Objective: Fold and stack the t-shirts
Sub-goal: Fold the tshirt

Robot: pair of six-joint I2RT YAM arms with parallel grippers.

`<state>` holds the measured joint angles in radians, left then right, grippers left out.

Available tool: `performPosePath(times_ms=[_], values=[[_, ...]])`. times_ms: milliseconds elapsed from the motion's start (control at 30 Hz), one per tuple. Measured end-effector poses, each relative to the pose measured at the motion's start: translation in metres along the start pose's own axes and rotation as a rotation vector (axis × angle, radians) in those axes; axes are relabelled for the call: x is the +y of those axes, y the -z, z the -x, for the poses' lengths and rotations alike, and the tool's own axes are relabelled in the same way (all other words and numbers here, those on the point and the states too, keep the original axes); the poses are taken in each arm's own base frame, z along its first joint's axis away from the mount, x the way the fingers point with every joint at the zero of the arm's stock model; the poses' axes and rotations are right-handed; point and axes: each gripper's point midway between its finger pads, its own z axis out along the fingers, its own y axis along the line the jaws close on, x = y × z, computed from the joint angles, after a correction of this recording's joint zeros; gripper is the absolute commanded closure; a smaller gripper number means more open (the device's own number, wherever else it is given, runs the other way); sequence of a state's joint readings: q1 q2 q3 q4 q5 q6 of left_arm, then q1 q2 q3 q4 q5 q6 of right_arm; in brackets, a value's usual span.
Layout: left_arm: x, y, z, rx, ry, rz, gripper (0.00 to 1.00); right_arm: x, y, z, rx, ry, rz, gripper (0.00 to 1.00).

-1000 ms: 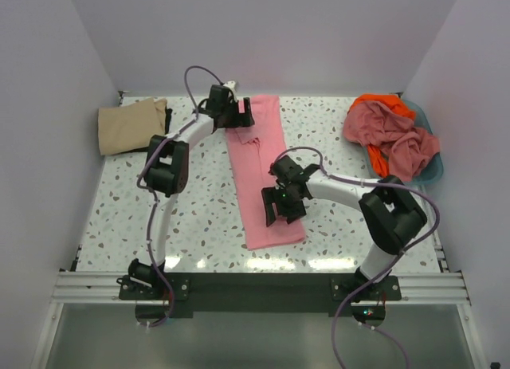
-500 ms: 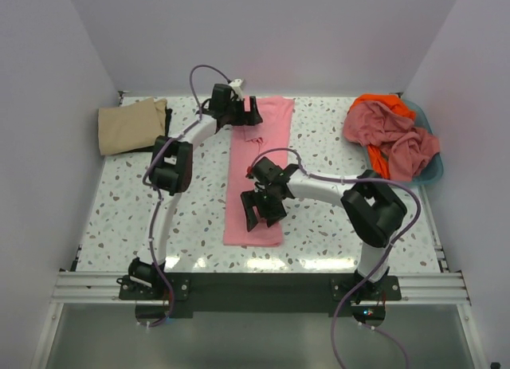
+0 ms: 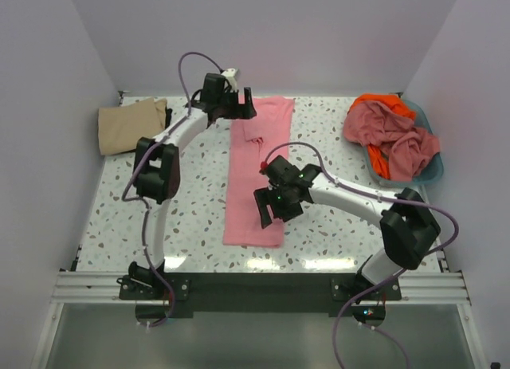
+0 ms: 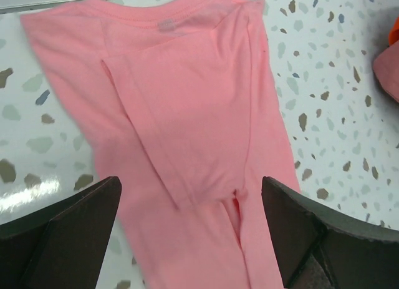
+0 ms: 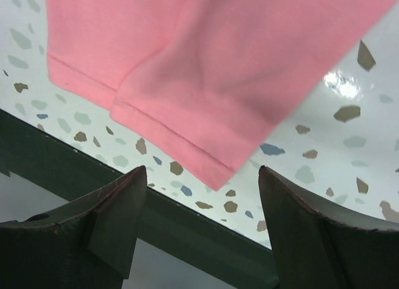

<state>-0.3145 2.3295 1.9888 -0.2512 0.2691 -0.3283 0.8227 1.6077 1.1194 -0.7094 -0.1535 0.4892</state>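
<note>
My right gripper moves down and back toward the front bar onto the t-shirt's hem corner on the basket's side point(image 3: 280, 243) point(image 5: 218, 176) next, as the corner's tip points between my fingers.
A light pink t-shirt point(image 3: 256, 171) lies folded into a long strip down the middle of the table. Its collar end shows in the left wrist view point(image 4: 187, 114), its hem end in the right wrist view point(image 5: 206, 70). My left gripper point(image 3: 241, 106) is open above the collar end, holding nothing. My right gripper point(image 3: 269, 212) is open above the hem end near the table's front edge, holding nothing. A folded tan t-shirt point(image 3: 131, 124) lies at the back left. Dusty pink point(image 3: 390, 134) and orange point(image 3: 381, 102) t-shirts are heaped at the back right.
A blue basket point(image 3: 433, 170) at the back right holds the heaped shirts. The dark front rail point(image 5: 206, 233) of the table runs just below the shirt's hem. White walls close in the table on three sides.
The pink shirt's hem end swung left. Both grippers have let go of it; the right one drew back slightly to the right, the left one lifted slightly.
</note>
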Motion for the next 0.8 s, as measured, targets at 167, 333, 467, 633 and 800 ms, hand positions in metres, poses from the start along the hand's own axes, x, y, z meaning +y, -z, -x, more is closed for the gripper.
performPosePath(times_ms=[167, 333, 467, 633, 800], values=[[-0.014, 0.087, -0.007, -0.01, -0.015, 0.048, 0.0, -0.021, -0.003, -0.027, 0.046, -0.059, -0.07, 0.34], [-0.006, 0.145, -0.077, 0.084, 0.005, 0.107, 0.0, -0.027, -0.012, -0.037, 0.082, -0.096, -0.099, 0.4], [0.006, 0.171, -0.149, 0.223, 0.034, 0.149, 0.0, -0.03, -0.019, -0.042, 0.085, -0.127, -0.105, 0.42], [0.002, 0.19, -0.197, 0.318, 0.047, 0.158, 0.0, -0.029, -0.025, -0.044, 0.09, -0.154, -0.096, 0.45], [-0.017, 0.196, -0.208, 0.326, 0.056, 0.133, 0.0, -0.029, -0.028, -0.046, 0.09, -0.161, -0.088, 0.48]])
